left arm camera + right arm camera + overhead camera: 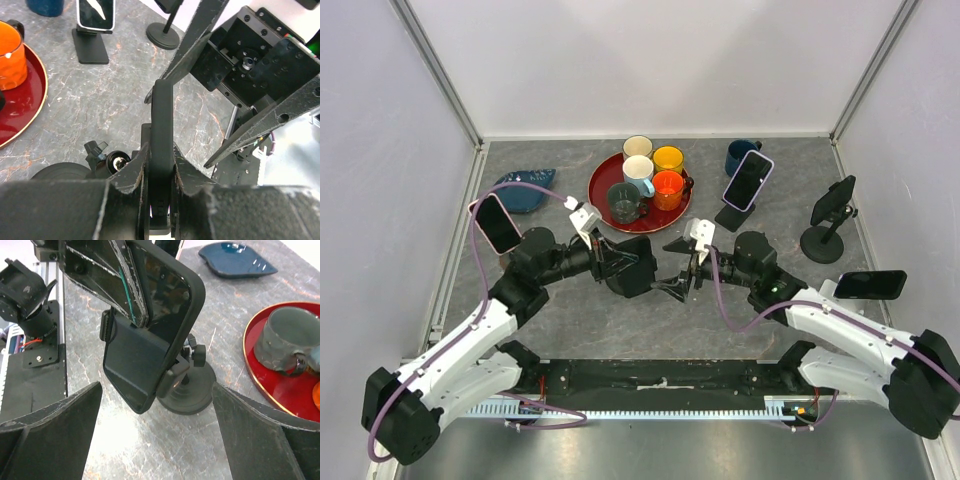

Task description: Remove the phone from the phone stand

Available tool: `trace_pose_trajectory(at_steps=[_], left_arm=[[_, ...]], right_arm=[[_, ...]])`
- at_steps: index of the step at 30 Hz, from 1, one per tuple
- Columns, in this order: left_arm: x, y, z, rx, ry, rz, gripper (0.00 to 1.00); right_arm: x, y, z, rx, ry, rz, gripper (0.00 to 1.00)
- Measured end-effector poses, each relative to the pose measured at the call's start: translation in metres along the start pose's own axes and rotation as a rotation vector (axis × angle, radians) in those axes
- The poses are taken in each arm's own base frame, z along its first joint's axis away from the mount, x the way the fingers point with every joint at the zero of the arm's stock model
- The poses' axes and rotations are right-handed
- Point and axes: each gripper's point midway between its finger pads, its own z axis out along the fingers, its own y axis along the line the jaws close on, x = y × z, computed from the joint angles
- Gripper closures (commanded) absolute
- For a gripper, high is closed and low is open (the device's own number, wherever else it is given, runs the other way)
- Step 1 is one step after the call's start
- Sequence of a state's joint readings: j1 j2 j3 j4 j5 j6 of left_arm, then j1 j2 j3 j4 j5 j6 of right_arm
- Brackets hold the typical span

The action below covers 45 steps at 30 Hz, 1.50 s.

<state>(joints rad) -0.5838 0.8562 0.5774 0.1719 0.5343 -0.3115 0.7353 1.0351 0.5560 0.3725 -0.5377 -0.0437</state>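
Observation:
The left gripper needs to swing the upper edge of the phone outward toward the red tray next and then let go of the phone, because the stand's side clamps are still tight around it.
A black phone sits in the clamp of a black stand with a round base at the table's middle. My left gripper is shut on the phone's upper edge, its fingers pinching both faces. The stand's side clamps still hug the phone. My right gripper is open and empty. It faces the stand from the right at phone height, its fingers wide apart. In the top view the left gripper and right gripper nearly meet.
A red tray with several cups stands behind. A purple phone on a stand, a blue mug, another stand with a phone and a phone propped on a white stand are right. A pink phone and blue dish are left.

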Motion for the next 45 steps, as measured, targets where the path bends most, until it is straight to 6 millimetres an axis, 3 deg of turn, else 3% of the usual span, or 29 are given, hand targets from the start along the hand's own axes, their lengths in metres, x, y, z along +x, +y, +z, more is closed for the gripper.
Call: trace_pose_trajectory(at_steps=[5, 14, 20, 27, 33, 45], left_arm=[[0.004, -0.008, 0.004, 0.063, 0.031, 0.012, 0.98], [0.004, -0.011, 0.012, 0.16, 0.086, 0.012, 0.98], [-0.005, 0.004, 0.016, 0.195, 0.113, -0.015, 0.98], [-0.012, 0.023, 0.022, 0.262, 0.142, -0.059, 0.96], [-0.012, 0.033, 0.017, 0.281, 0.14, -0.071, 0.89], [-0.018, 0.047, 0.017, 0.297, 0.162, -0.113, 0.68]], right_arm=[[0.008, -0.001, -0.002, -0.01, 0.07, 0.029, 0.02], [0.0, 0.004, 0.01, -0.098, 0.09, 0.048, 0.02], [0.01, 0.006, 0.014, -0.122, 0.118, 0.086, 0.02], [-0.01, -0.019, 0.005, 0.052, 0.068, 0.066, 0.02], [-0.031, -0.029, -0.021, 0.201, -0.057, 0.055, 0.02], [-0.013, -0.036, -0.025, 0.263, -0.062, 0.106, 0.02]])
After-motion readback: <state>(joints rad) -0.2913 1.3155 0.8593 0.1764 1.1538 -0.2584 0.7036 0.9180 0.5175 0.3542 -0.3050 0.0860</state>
